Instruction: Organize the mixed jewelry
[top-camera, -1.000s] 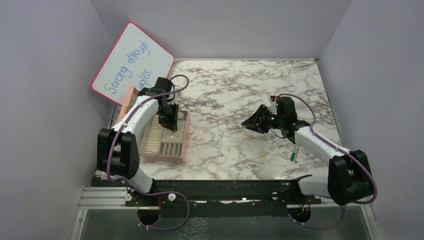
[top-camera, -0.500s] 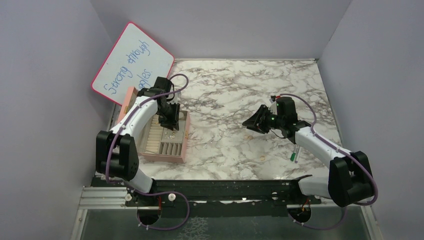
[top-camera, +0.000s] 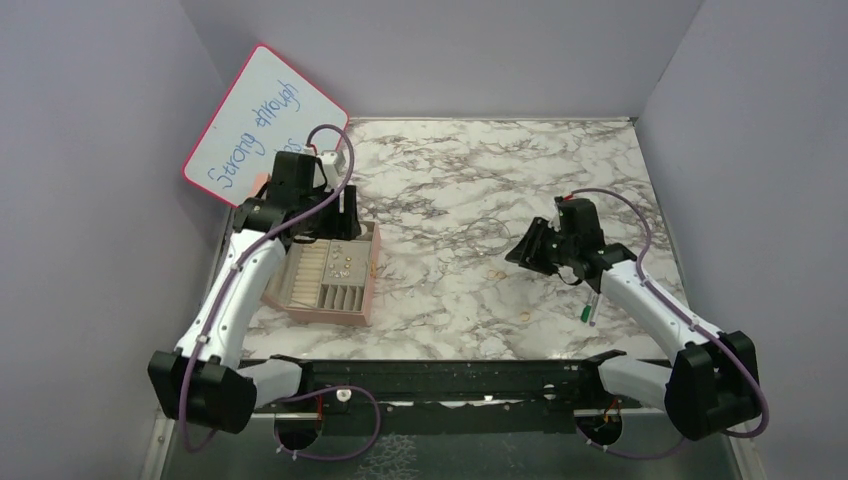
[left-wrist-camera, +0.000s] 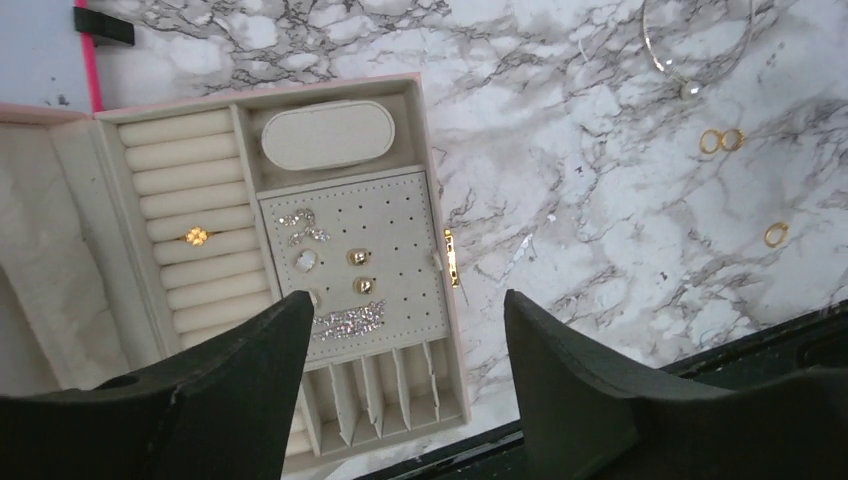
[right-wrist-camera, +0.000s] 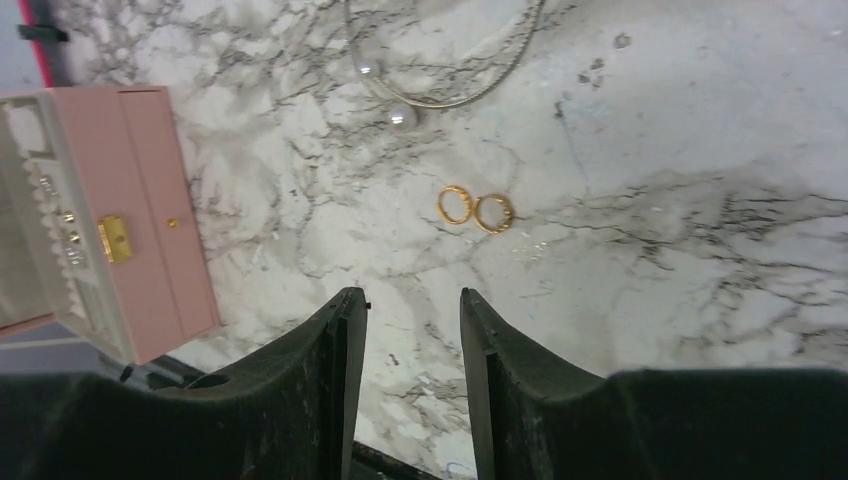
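Observation:
The right gripper moves back and down onto the lone gold ring nearer the front next, since that ring is below it and back toward my base.
The pink box (top-camera: 371, 288) lies open at the left. In the left wrist view its cream tray (left-wrist-camera: 404, 205) carries gold studs (left-wrist-camera: 357, 257) and sparkly pieces, and a gold ring (left-wrist-camera: 196, 236) sits in the ring rolls. My left gripper (left-wrist-camera: 408, 300) hangs high above the box, open and empty. Two gold rings (right-wrist-camera: 475, 210) lie side by side on the marble ahead of my right gripper (right-wrist-camera: 413, 297), which is open with nothing between its fingers. Another gold ring (left-wrist-camera: 775, 234) lies apart nearer the front. A thin hoop with a pearl bead (right-wrist-camera: 400, 117) lies beyond the pair.
A whiteboard with a pink rim (top-camera: 262, 125) leans on the left wall behind the box. A green-and-white pen (top-camera: 588, 308) lies under the right forearm. Grey walls close in the marble table (top-camera: 450, 180) on three sides.
My left gripper has opened, lifted off the box's stud panel and drawn back toward the whiteboard. My right gripper has shifted slightly right and widened a little.

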